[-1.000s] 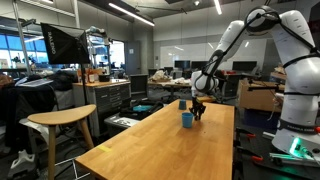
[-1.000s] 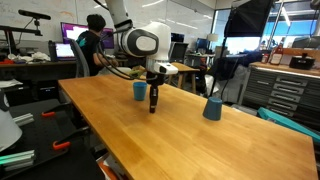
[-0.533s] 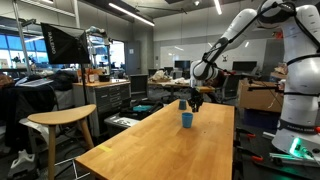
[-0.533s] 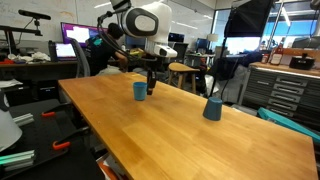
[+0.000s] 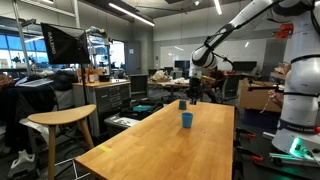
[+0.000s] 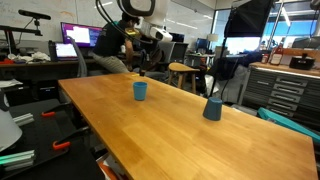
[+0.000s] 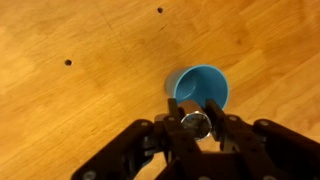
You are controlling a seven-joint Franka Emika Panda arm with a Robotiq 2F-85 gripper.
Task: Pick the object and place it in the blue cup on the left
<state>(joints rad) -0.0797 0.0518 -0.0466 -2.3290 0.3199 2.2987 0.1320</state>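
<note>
The blue cup is below the robot's gripper, just past the gripper's fingers, so the gripper will next go down over the opening of the blue cup [image 5: 187, 114] [image 7: 206, 82] and let go of the object there.
My gripper [image 7: 195, 108] is shut on the object [image 7: 195, 124], a small dark, shiny lump held between the fingers. In the wrist view a blue cup [image 7: 200, 85] stands open on the wooden table just past the fingertips. In both exterior views the gripper [image 5: 193, 90] [image 6: 141, 67] hangs well above the table, over and slightly behind a blue cup [image 5: 186, 119] [image 6: 140, 90]. A second blue cup [image 5: 182, 103] [image 6: 212, 108] stands apart from it. The object is too small to see in the exterior views.
The long wooden table [image 5: 160, 145] [image 6: 190, 135] holds only the two cups. Two small dark dots [image 7: 68, 62] mark the tabletop. A round stool [image 5: 62, 118] stands beside the table. Desks and monitors [image 6: 72, 40] fill the room behind.
The gripper has risen from table height beside the cup to well above it, carrying the object. The cups have not moved.
</note>
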